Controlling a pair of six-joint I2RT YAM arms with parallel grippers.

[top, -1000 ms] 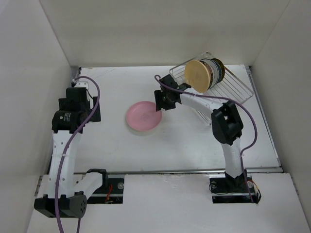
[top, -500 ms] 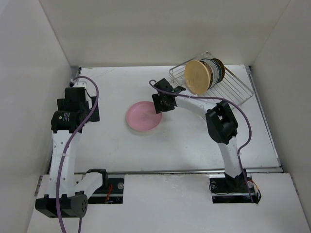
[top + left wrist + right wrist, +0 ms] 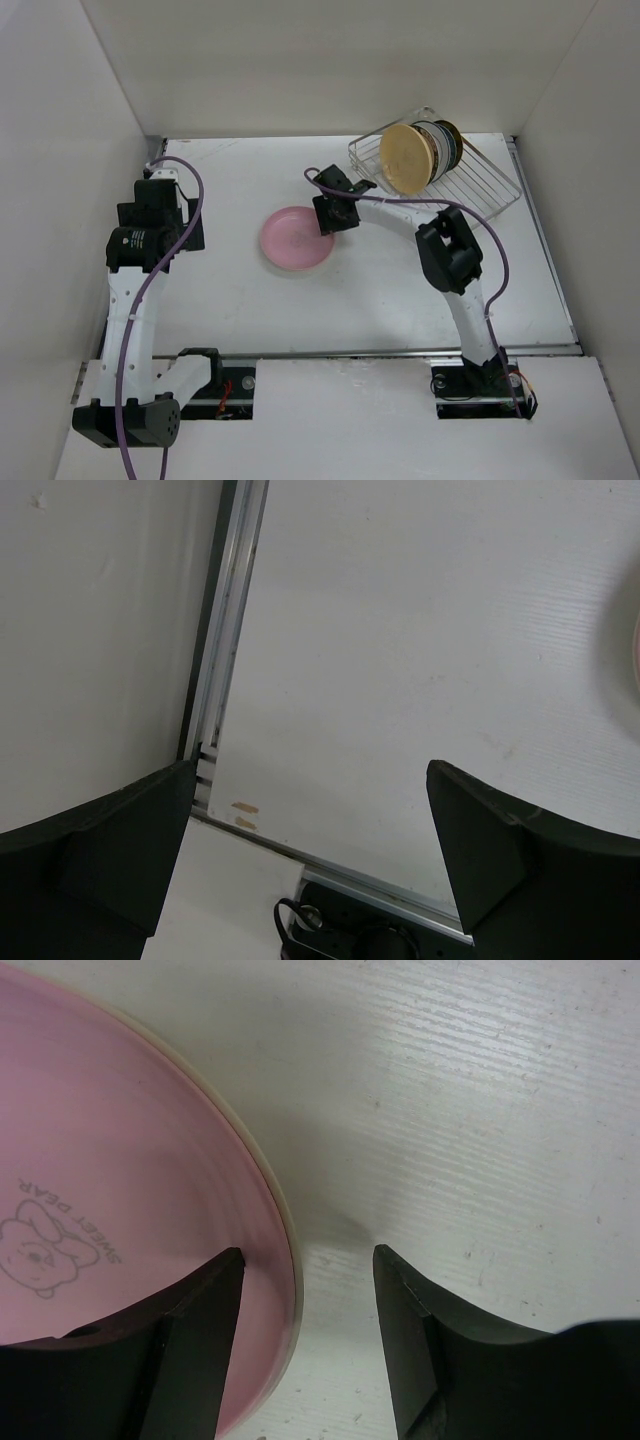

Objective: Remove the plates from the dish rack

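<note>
I should raise my right gripper across to the yellow-tan plate's far rim (image 3: 424, 136), because that rim is outward and to the gripper's right in the top view.
A pink plate (image 3: 295, 238) lies flat on the white table, left of centre. My right gripper (image 3: 327, 220) is open at its right edge; in the right wrist view the plate's cream rim (image 3: 285, 1230) passes between the two fingers (image 3: 200, 1330), untouched by them. The silver wire dish rack (image 3: 480, 180) stands at the back right with a yellow-tan plate (image 3: 405, 158) upright in front and several more plates (image 3: 440, 145) behind it. My left gripper (image 3: 310, 860) is open and empty over the table's left side.
White walls close in the table on the left, back and right. A metal rail (image 3: 225, 630) runs along the table's left edge, and another runs along the front edge (image 3: 330, 352).
My right gripper has shifted a little to the left, toward the pink plate's right edge. The left arm has not moved.
</note>
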